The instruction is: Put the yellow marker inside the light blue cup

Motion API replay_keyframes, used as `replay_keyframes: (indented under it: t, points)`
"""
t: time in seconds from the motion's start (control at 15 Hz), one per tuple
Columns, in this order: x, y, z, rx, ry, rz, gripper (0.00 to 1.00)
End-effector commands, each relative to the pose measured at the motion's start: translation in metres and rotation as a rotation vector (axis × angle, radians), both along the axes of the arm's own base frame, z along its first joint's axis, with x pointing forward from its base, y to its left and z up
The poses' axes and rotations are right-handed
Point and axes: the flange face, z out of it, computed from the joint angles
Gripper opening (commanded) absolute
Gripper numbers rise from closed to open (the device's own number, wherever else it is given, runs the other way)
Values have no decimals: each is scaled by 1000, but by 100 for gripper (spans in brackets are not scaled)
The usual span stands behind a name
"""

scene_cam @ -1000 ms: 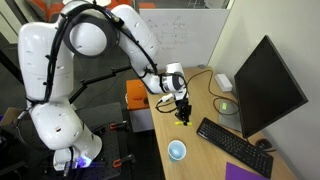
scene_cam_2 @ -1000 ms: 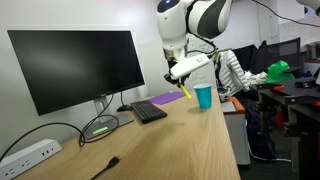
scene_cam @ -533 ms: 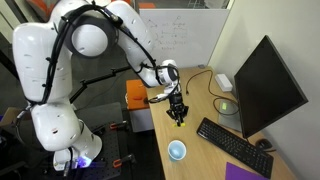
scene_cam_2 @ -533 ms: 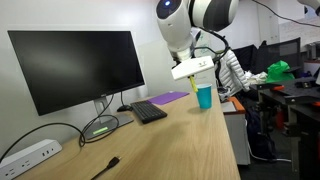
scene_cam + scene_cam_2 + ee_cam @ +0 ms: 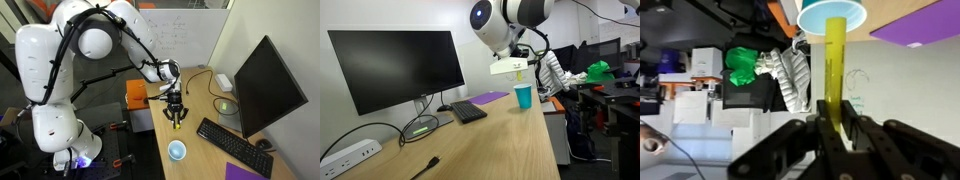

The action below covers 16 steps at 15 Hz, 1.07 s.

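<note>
My gripper should move toward the lower light blue cup and down over the cup's opening (image 5: pixel 177 149) (image 5: pixel 832 13) before it releases.
My gripper (image 5: pixel 176 113) is shut on the yellow marker (image 5: pixel 835 70), which sticks out from between the jaws. In the wrist view the marker's far end points at the light blue cup (image 5: pixel 831 14) at the top edge. The cup (image 5: pixel 177 151) stands on the wooden desk near its front edge, below and in front of the gripper. In an exterior view the gripper (image 5: pixel 519 72) hangs just above the cup (image 5: pixel 524 96), with the marker (image 5: pixel 518 74) in it.
A black keyboard (image 5: pixel 232 142) and a purple pad (image 5: pixel 247 172) lie beside the cup. A black monitor (image 5: pixel 265 85) stands behind them. A power strip (image 5: pixel 348 157) and cables lie on the desk (image 5: pixel 490 140). An orange box (image 5: pixel 137 94) sits at the desk's edge.
The gripper has moved with the marker, rising a little and shifting along the desk edge, and the wrist has turned. The cup has not moved.
</note>
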Motion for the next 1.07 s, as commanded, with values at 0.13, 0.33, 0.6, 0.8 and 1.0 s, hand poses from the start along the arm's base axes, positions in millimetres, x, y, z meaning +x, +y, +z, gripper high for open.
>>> replay_keyframes:
  t: [0.13, 0.33, 0.6, 0.8, 1.0]
  points:
    - [27, -35, 10, -68, -31, -148, 5]
    - [35, -55, -5, -81, -20, -190, 5]
    - [29, -57, -40, -83, 38, -203, 5]
    - [28, -57, -58, -90, 60, -210, 5]
    - [33, -61, -66, -101, 63, -217, 5]
